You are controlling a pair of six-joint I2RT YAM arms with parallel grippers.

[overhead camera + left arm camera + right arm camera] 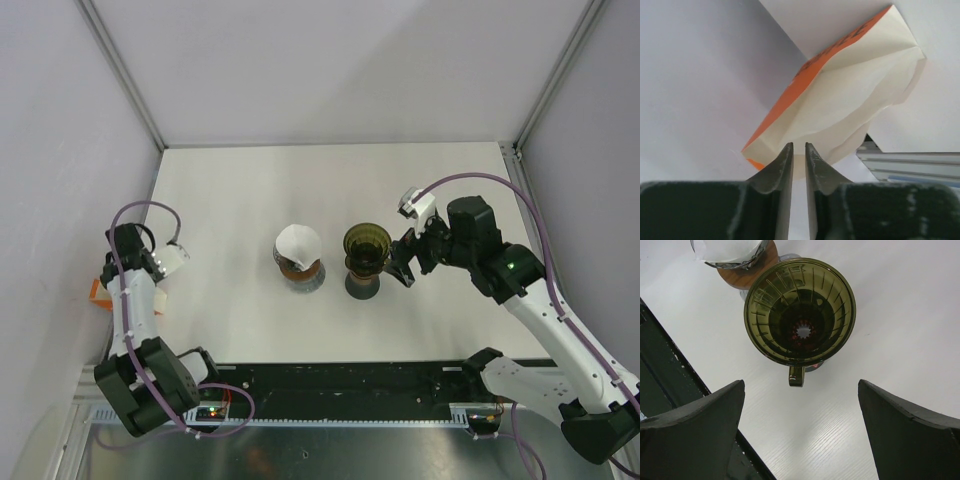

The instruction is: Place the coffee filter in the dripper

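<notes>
My left gripper opens next and lowers until its fingers straddle the top filter's thin lower edge [799,164], since they are only a narrow slit apart.
An orange packet [785,107] with cream coffee filters [855,95] fanning out of it lies at the table's left edge [97,292]. My left gripper [105,280] is right at it. In the left wrist view its jaws [798,146] stand a narrow slit apart, with the lowest filter's edge at the tips; whether paper is pinched does not show. The dark olive glass dripper [367,246] stands mid-table, with nothing inside it [800,310] and its handle toward my right gripper [801,381]. That gripper [403,262] hovers wide open just right of the dripper, holding nothing.
A wood-collared glass stand with a white paper cone in it [298,256] stands just left of the dripper, its edge showing in the right wrist view [735,257]. A black rail [340,385] runs along the near table edge. Enclosure walls stand on the left, back and right.
</notes>
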